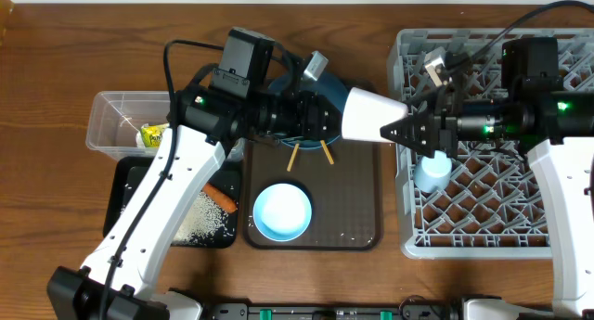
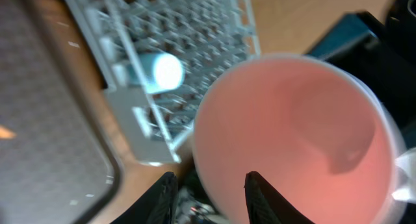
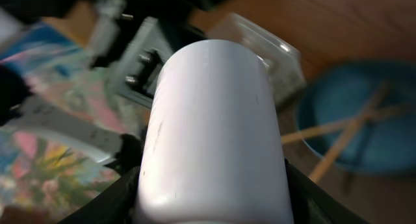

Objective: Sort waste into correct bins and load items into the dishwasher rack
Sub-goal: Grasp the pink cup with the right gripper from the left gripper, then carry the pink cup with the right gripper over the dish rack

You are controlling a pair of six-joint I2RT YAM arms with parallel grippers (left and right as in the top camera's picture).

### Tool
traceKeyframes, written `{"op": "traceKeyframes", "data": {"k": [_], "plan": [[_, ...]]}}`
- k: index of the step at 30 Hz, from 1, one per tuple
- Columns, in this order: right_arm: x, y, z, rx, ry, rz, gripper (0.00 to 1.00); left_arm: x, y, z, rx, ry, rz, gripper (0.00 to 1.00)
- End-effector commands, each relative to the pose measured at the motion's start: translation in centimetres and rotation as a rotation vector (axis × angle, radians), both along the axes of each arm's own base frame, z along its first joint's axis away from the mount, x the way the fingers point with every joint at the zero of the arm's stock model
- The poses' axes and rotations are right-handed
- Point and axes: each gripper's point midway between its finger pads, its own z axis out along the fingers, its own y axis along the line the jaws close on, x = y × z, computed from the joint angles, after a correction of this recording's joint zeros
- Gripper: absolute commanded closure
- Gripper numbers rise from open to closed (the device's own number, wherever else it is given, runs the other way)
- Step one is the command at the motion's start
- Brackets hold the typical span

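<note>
My right gripper should next swing to the right in the overhead view and lower the pink cup (image 1: 367,114) into the grey rack, where the light-blue cup already is.
The small pink cup (image 1: 367,114), white outside and pink inside, hangs sideways in the air between both grippers, above the brown tray's right edge. My right gripper (image 1: 401,130) is shut on its closed end; in the right wrist view its fingers (image 3: 208,188) press both sides of the cup (image 3: 214,107). My left gripper (image 1: 336,116) is at the cup's mouth. In the left wrist view its fingers (image 2: 209,178) straddle the rim of the cup (image 2: 292,133) with gaps, so it is open. The small light-blue cup (image 1: 432,170) lies in the grey rack (image 1: 492,209).
The pale-blue bowl (image 1: 281,211) sits on the brown tray (image 1: 357,218). The dark-blue plate (image 3: 351,113) with the chopsticks (image 1: 292,156) lies under my left arm. The clear box (image 1: 116,116) holds the wrapper (image 1: 153,134). The black tray (image 1: 130,185) holds rice (image 1: 204,223) and the carrot (image 1: 221,198).
</note>
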Motion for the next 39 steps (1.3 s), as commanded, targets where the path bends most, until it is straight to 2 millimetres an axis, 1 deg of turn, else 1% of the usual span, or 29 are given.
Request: {"op": "traceKeyframes", "data": {"k": [1,5,7,8,9,10,13,15,19,23,31,34,35,39], "plan": [[1.6,-1.8,-2.1,-0.152,0.092,-0.152,0.79,1.2,0.7,-1.4,0.093,-0.049,0.062,0.63],[2.7,-3.8,-4.2,-0.289,0.167,-0.293,0.79,2.3,1.7,-2.5,0.176,-0.069,0.126,0.52],[3.5,-6.3,-6.0,-0.414,0.238,-0.446,0.8,2.6,2.3,-3.1,0.218,-0.071,0.155,0.39],[3.9,-8.0,-7.0,-0.495,0.275,-0.552,0.8,2.8,2.6,-3.5,0.242,-0.071,0.17,0.3],[4.1,-9.4,-7.6,-0.552,0.295,-0.623,0.8,2.8,2.8,-3.7,0.258,-0.071,0.18,0.25],[4.3,-11.1,-8.2,-0.624,0.311,-0.713,0.81,3.0,3.1,-3.9,0.274,-0.072,0.191,0.18],[4.4,-13.5,-8.6,-0.719,0.318,-0.829,0.81,3.1,3.3,-4.0,0.288,-0.076,0.201,0.13],[4.5,-14.5,-8.7,-0.754,0.318,-0.879,0.81,3.1,3.3,-4.0,0.288,-0.076,0.201,0.11],[4.8,-15.4,-9.0,-0.796,0.311,-0.917,0.82,3.1,3.3,-4.0,0.288,-0.076,0.201,0.08],[5.2,-16.0,-10.0,-0.839,0.329,-0.921,0.82,3.1,3.3,-4.0,0.287,-0.077,0.201,0.06],[7.6,-15.9,-12.9,-0.861,0.356,-0.898,0.84,3.1,3.3,-4.0,0.287,-0.077,0.201,0.04],[8.2,-15.8,-13.9,-0.868,0.37,-0.891,0.84,3.1,3.3,-4.0,0.287,-0.077,0.201,0.03],[8.3,-15.8,-14.1,-0.868,0.375,-0.887,0.84,3.1,3.3,-4.0,0.287,-0.077,0.201,0.0],[8.9,-14.7,-15.1,-0.834,0.386,-0.827,0.85,3.1,3.3,-4.0,0.288,-0.076,0.201,0.0]]}}
